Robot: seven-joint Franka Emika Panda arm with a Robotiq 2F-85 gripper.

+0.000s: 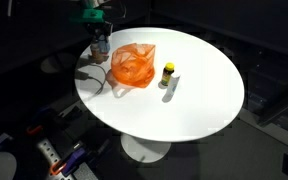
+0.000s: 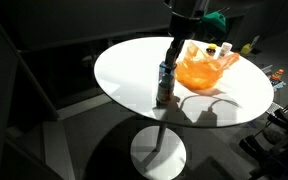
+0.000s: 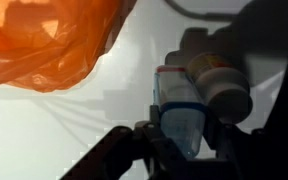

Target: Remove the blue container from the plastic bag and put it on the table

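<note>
My gripper next shifts toward the orange bag (image 1: pixel 134 65) and down, releasing the container on the bare tabletop beside the bag, since a jar crowds the container.
The blue container (image 3: pixel 184 112) is a translucent bluish tub with a blue band and a pale lid. It sits between my gripper's (image 3: pixel 180 138) fingers in the wrist view. In an exterior view the gripper (image 2: pixel 167 78) is shut on the container (image 2: pixel 165 92), upright, at or just above the white table. I cannot tell whether it touches. The orange plastic bag (image 2: pixel 204 70) lies crumpled just beside it, apart from the container. In an exterior view the gripper (image 1: pixel 100 44) is at the bag's (image 1: pixel 134 65) side near the table edge.
The round white table (image 1: pixel 184 110) stands on a single pedestal (image 2: pixel 159 155). A small bottle with a yellow cap (image 1: pixel 167 75) stands beside the bag and also shows in an exterior view (image 2: pixel 225 48). Dark floor and clutter surround the table.
</note>
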